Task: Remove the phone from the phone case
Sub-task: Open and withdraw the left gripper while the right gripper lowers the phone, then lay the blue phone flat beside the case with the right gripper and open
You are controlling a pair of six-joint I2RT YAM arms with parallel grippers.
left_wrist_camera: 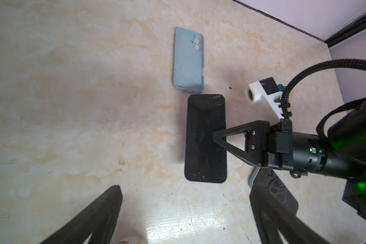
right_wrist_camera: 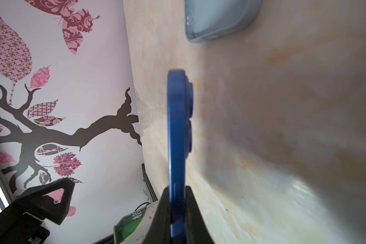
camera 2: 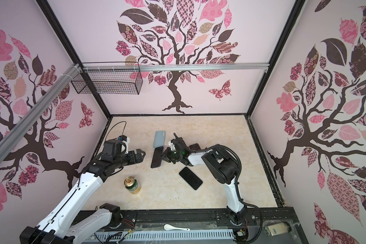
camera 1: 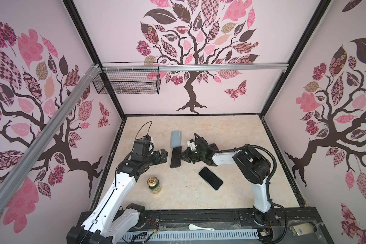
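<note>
The bare tabletop short of the light blue phone case is just below, so the robot's right gripper will lower the dark blue phone onto it and let go.
The dark blue phone [camera 1: 176, 156] [camera 2: 157, 156] [left_wrist_camera: 205, 137] is out of the case, screen up and level, a little above the table over its own shadow. My right gripper [camera 1: 183, 156] [camera 2: 164, 156] [right_wrist_camera: 177, 190] is shut on the middle of its long right edge. The right wrist view shows the phone [right_wrist_camera: 178, 131] edge-on with its camera bumps facing the table. The empty light blue phone case [camera 1: 175, 138] [camera 2: 159, 138] [left_wrist_camera: 188, 61] [right_wrist_camera: 220, 19] lies just beyond the phone's far end. My left gripper [camera 1: 164, 156] [camera 2: 141, 156] [left_wrist_camera: 184, 191] hangs open left of the phone, holding nothing.
A second black phone [camera 1: 210, 178] [camera 2: 190, 178] lies near the right arm. A green-and-gold can [camera 1: 154, 184] [camera 2: 132, 185] [right_wrist_camera: 135, 221] stands front left. A dark patterned case [camera 2: 194, 146] [left_wrist_camera: 279, 194] lies under the right arm. A wire basket [camera 1: 127, 81] hangs on the back rail.
</note>
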